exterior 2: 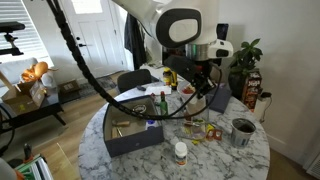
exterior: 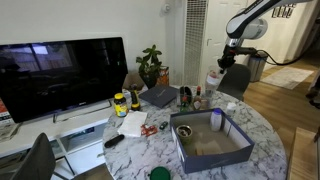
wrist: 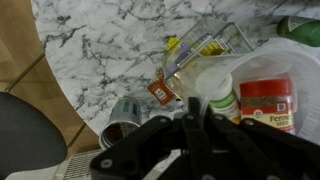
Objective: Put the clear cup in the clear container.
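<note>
The clear cup (wrist: pixel 286 58) still hangs above the table, so my gripper will next move down, lower it into the open clear container and release the cup's near rim.
In the wrist view my gripper (wrist: pixel 190 125) has its dark fingers pressed close together on the thin see-through wall of the clear cup (wrist: pixel 286 58). The cup shows at the right, with red and green labels visible through it. The clear container (wrist: pixel 205 47) is a pale see-through vessel on the marble table just beyond the fingers. In both exterior views the gripper (exterior: pixel 222 66) (exterior 2: pixel 205 90) hangs above the table's far edge, pointing down. The grip itself is partly hidden by the fingers.
A large blue-grey box (exterior: pixel 212 150) (exterior 2: pixel 130 135) sits on the marble table (wrist: pixel 100 50). A greyish cup (wrist: pixel 122 115) (exterior 2: pixel 242 130), a white bottle with a green label (wrist: pixel 215 98) and a red-labelled jar (wrist: pixel 265 100) stand close under the gripper. A dark chair (wrist: pixel 25 135) is beside the table edge.
</note>
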`<state>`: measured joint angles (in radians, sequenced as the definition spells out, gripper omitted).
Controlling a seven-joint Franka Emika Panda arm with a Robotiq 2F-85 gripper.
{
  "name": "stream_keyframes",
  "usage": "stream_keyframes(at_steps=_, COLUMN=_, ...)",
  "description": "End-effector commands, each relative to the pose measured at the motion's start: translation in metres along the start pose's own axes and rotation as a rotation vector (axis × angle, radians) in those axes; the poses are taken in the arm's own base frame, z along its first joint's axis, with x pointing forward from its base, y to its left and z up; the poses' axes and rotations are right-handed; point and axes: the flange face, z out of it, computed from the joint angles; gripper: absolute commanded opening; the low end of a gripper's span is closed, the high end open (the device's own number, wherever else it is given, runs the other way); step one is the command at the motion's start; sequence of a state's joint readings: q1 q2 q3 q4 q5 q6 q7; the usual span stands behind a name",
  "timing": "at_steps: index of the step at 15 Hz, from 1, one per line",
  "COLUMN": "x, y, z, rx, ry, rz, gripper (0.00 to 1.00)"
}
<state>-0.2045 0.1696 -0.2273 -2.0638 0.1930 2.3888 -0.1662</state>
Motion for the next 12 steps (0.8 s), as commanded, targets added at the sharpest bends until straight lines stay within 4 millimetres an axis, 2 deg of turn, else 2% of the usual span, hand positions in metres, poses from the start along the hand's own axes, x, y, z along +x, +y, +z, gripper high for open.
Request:
stream_keyframes(at_steps=1, x=0.013, y=-0.006, z=0.020, rx=0.004, ry=0.003, rz=0.027, gripper=0.01)
stream_keyframes(at_steps=6, x=0.024, y=-0.015, z=0.037, rx=0.000, ry=0.005, rz=0.024, gripper=0.01)
stream_keyframes(at_steps=12, x=0.032, y=-0.003, z=0.069, rx=-0.013, ry=-0.032, rz=0.036, gripper=0.01)
